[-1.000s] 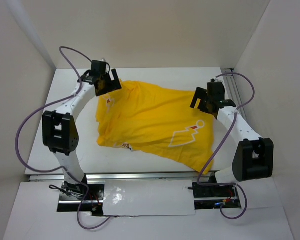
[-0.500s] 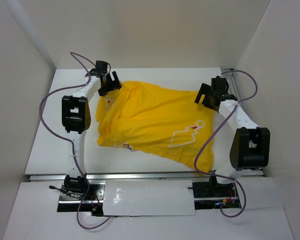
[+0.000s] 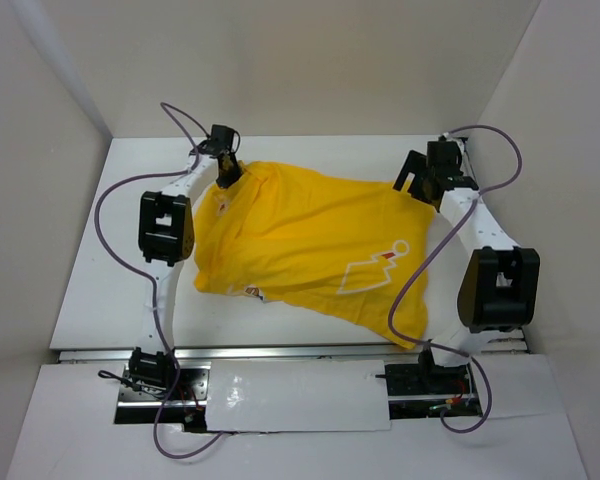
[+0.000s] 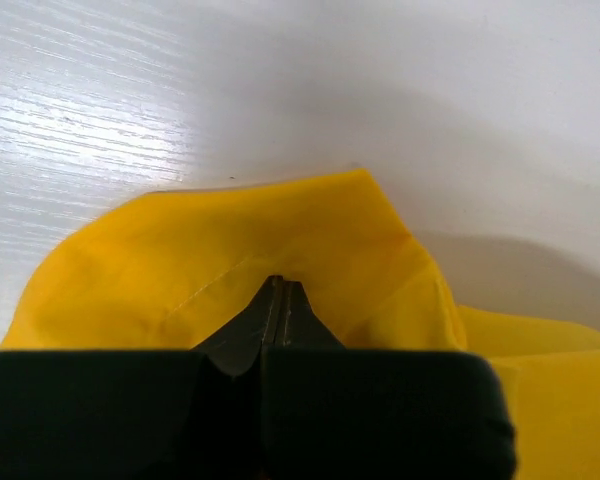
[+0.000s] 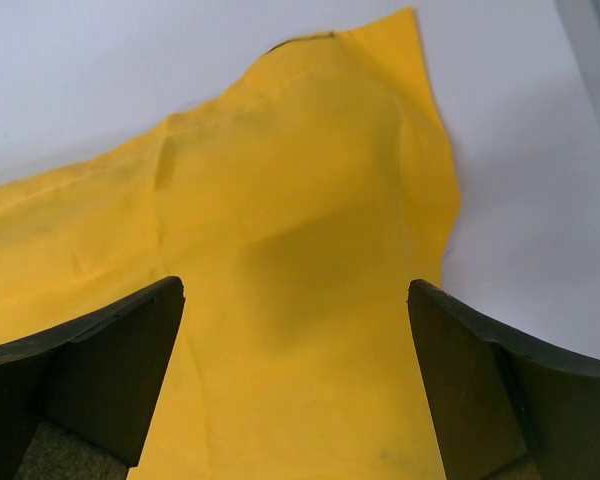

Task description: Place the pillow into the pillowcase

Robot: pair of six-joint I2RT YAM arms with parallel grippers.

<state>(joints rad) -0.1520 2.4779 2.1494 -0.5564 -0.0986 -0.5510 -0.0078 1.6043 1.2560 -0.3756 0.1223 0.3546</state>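
Observation:
The pillowcase's side edge lies below my right gripper and outside its spread fingers, so the gripper lowers onto it next, to the right in the wrist view.
The bright yellow pillowcase lies spread flat with some folds on the white table, its white printed figure toward the near right. The pillow is hidden from view. My left gripper is at the case's far left corner. In the left wrist view its jaws are shut together on a fold of the pillowcase, with creases running from the tip. My right gripper hovers over the far right corner. It is open, its fingers spread wide above the pillowcase, touching nothing.
White walls enclose the table on the left, back and right. A metal rail runs along the right edge behind the right arm. Purple cables loop from both arms. A metal strip borders the near edge.
The left arm swung inward to the case's far left corner and its gripper went from open to shut on the fabric. The right gripper drifted slightly back and right, still open.

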